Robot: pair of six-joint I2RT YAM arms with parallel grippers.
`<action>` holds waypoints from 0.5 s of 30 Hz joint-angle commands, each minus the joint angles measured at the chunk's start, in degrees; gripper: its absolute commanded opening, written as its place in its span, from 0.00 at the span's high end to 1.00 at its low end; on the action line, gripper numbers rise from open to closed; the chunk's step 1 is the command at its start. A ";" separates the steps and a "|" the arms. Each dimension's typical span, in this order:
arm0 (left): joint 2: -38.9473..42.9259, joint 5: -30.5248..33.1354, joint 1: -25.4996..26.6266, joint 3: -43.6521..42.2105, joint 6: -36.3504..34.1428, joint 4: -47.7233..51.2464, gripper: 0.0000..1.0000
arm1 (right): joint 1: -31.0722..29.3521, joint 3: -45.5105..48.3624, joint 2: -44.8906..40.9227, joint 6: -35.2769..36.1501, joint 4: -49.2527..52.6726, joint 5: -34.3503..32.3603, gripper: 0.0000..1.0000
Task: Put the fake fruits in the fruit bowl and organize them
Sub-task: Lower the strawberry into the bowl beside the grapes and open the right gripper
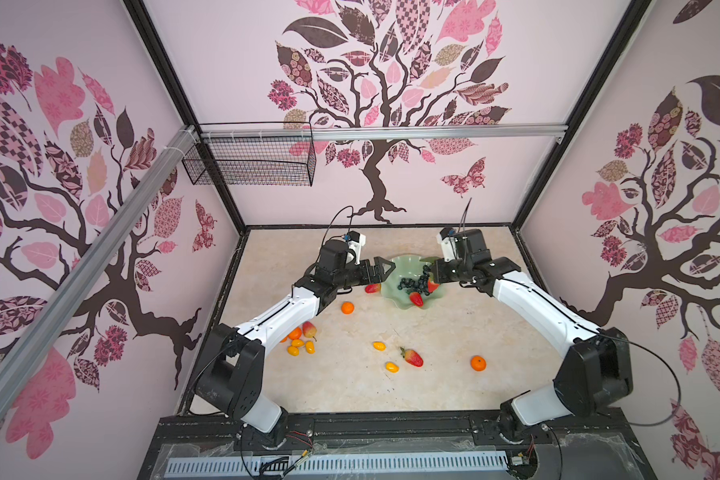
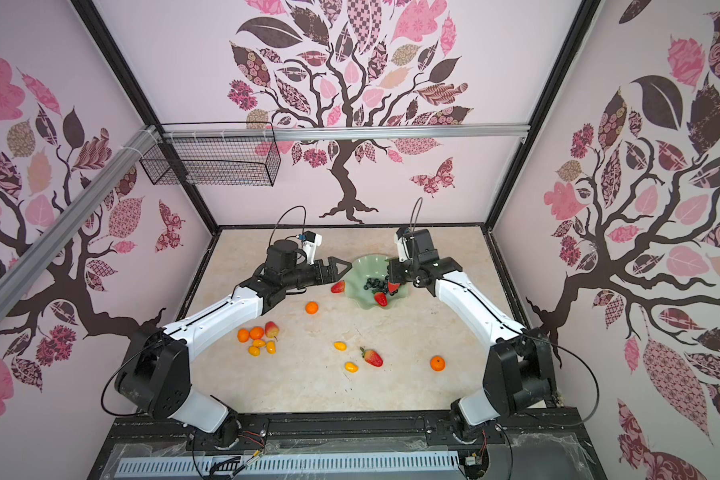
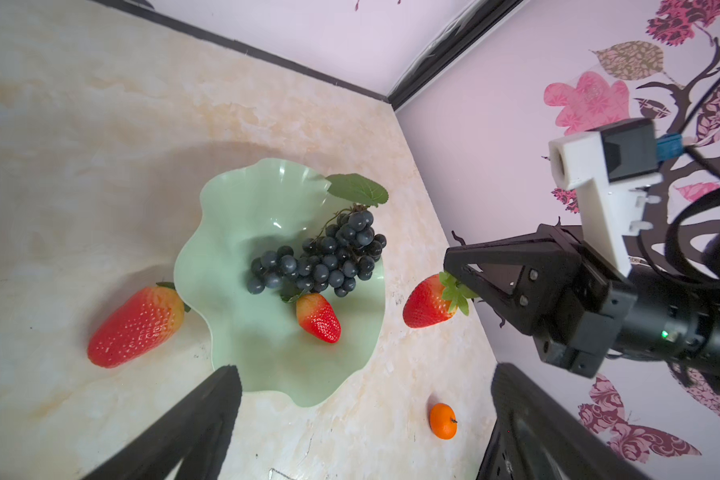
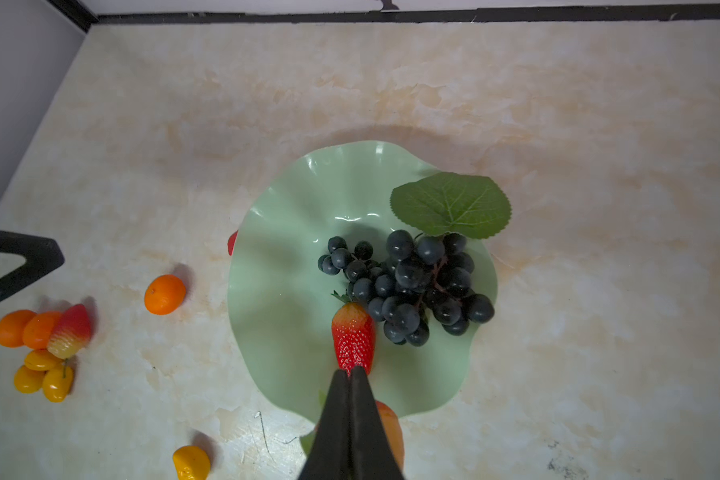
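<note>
Next, my right gripper tilts its fingers down, lowers into the bowl and releases the green cap. The bare bottom of the bowl beside strawberry and grapes lies below the gripper.
The pale green fruit bowl (image 1: 404, 270) (image 4: 308, 199) holds a dark grape bunch (image 1: 414, 282) (image 4: 412, 286) and a strawberry (image 1: 416, 298) (image 4: 353, 336). My right gripper (image 1: 433, 276) (image 4: 350, 370) is shut on the green cap of another strawberry (image 3: 427, 301) (image 1: 432, 286), which hangs over the bowl's right rim. My left gripper (image 1: 385, 266) (image 3: 366, 370) stands open and empty at the bowl's left rim, above a strawberry (image 1: 373, 288) (image 3: 136, 326) lying on the table against the bowl.
Loose on the table are a strawberry (image 1: 412, 357), oranges (image 1: 347, 308) (image 1: 478, 363), two yellow ovals (image 1: 378, 345) (image 1: 391, 367), and a cluster of pear (image 1: 309, 329), orange (image 1: 295, 333) and ovals (image 1: 298, 347) by the left arm. A black wire basket (image 1: 250, 162) hangs on the back wall.
</note>
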State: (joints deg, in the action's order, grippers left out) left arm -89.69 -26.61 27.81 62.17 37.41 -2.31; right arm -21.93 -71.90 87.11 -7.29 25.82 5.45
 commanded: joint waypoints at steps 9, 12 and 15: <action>-1.28 -3.74 -4.52 -2.32 6.38 -6.57 0.02 | -7.31 -8.97 10.49 11.84 6.70 -19.30 1.00; -0.62 -2.27 -4.52 -2.10 5.25 -5.52 0.02 | -9.04 -9.42 12.50 14.62 6.53 -24.61 1.00; -0.55 -2.00 -4.53 -2.05 5.04 -5.17 0.02 | -10.47 -9.53 14.10 17.14 6.04 -30.08 1.00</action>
State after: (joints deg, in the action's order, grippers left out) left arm -90.91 -29.21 23.18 61.69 42.92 -6.92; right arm -30.96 -79.66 98.94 5.96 30.72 -16.78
